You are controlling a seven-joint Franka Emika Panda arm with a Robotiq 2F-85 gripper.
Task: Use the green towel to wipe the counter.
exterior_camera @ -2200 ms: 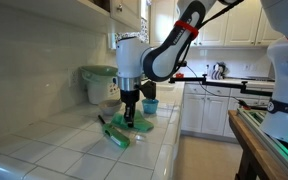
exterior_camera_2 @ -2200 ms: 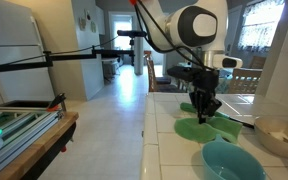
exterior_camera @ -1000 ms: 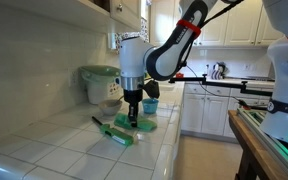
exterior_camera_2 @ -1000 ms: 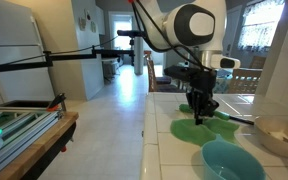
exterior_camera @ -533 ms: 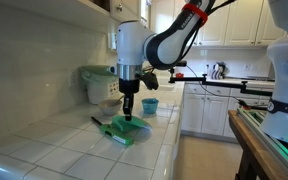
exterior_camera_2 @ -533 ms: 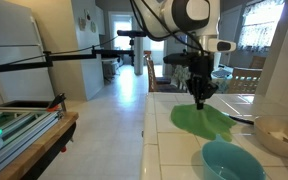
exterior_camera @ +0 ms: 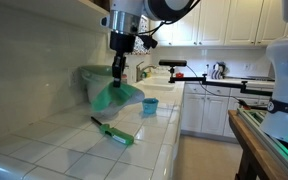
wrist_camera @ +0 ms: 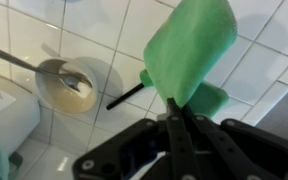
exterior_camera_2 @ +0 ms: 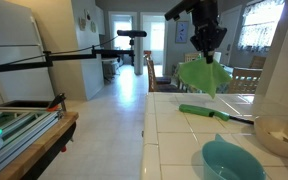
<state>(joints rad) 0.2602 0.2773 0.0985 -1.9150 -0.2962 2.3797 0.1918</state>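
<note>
The towel in my gripper should come down next, past the green lighter below and away from the bowls, onto empty tiles (exterior_camera: pixel 87 152) (wrist_camera: pixel 250 68).
The green towel (exterior_camera: pixel 116 96) hangs in the air well above the tiled counter (exterior_camera: pixel 44 152), pinched at its top by my gripper (exterior_camera: pixel 117 72). It also shows in an exterior view (exterior_camera_2: pixel 204 76) under the gripper (exterior_camera_2: pixel 206 52), over the counter (exterior_camera_2: pixel 172 150). In the wrist view the gripper (wrist_camera: pixel 174 103) is shut on the towel (wrist_camera: pixel 189 45), which drapes away from the fingertips. No part of the towel touches the counter.
A green tool with a thin black end (exterior_camera: pixel 115 134) lies on the counter below the towel, also in the other views (exterior_camera_2: pixel 200 111) (wrist_camera: pixel 212 100). A white bowl with a spoon (wrist_camera: pixel 72 80) stands nearby. A teal cup (exterior_camera: pixel 150 106) stands on the counter.
The gripper rose from the counter with the towel pinched in it. The towel left the counter and now hangs high, uncovering the green tool.
</note>
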